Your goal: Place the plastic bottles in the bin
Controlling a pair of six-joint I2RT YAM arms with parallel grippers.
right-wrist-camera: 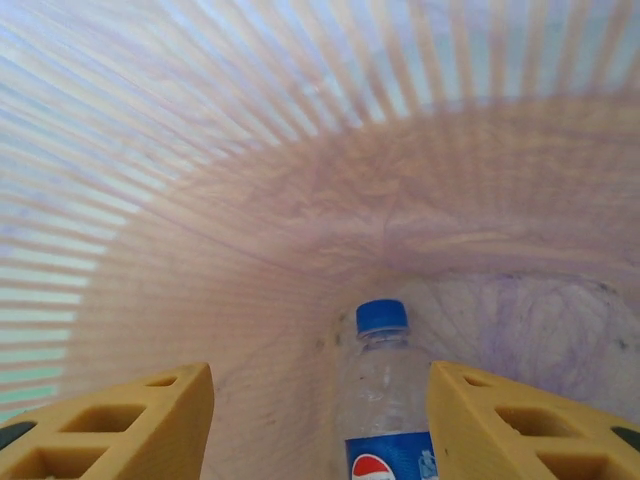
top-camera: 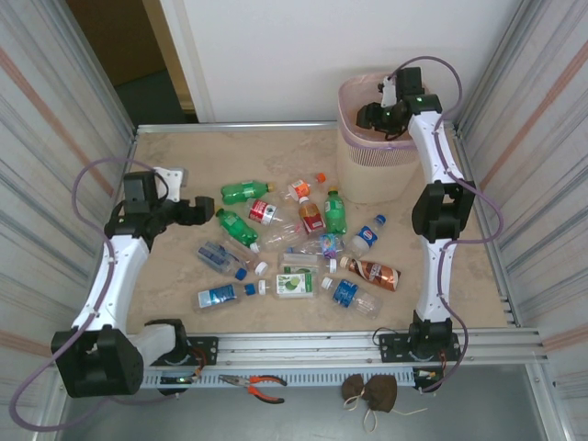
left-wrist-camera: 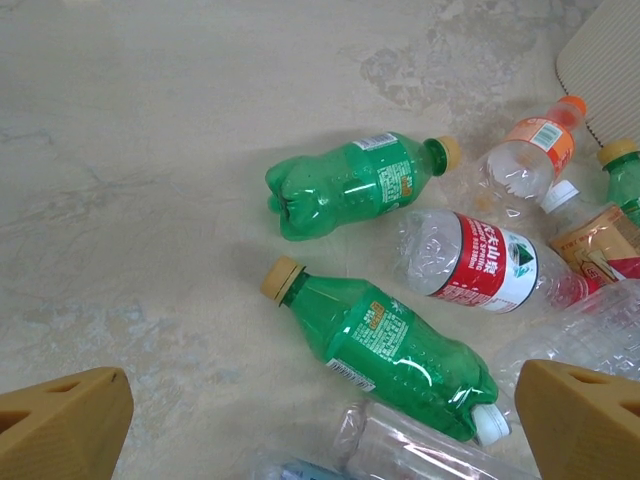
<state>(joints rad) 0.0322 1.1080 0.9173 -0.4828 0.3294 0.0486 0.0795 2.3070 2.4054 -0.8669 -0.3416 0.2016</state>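
Observation:
The capless end of the blue-capped clear bottle (top-camera: 207, 252) sticks out toward bare table. My left gripper will move down and back onto that end of the bottle next.
Several plastic bottles lie scattered mid-table, among them three green ones (top-camera: 244, 192) (top-camera: 237, 228) and a brown one (top-camera: 374, 273). My left gripper (top-camera: 188, 209) hovers open at the cluster's left edge. In the left wrist view, a green bottle with a yellow cap (left-wrist-camera: 385, 345) lies below and between its fingers (left-wrist-camera: 60, 425), untouched; another green bottle (left-wrist-camera: 350, 182) and a red-labelled clear one (left-wrist-camera: 480, 262) lie beyond. My right gripper (top-camera: 375, 115) is over the beige bin (top-camera: 363, 175). Inside the beige bin (right-wrist-camera: 300, 200), a blue-capped clear bottle (right-wrist-camera: 385, 400) lies well below its parted fingers (right-wrist-camera: 520, 425).
Red-handled pliers (top-camera: 255, 383) and a brown bundle (top-camera: 370, 393) lie on the metal rail in front of the table. Corrugated walls close in both sides. Bare tabletop stretches along the far left and the back.

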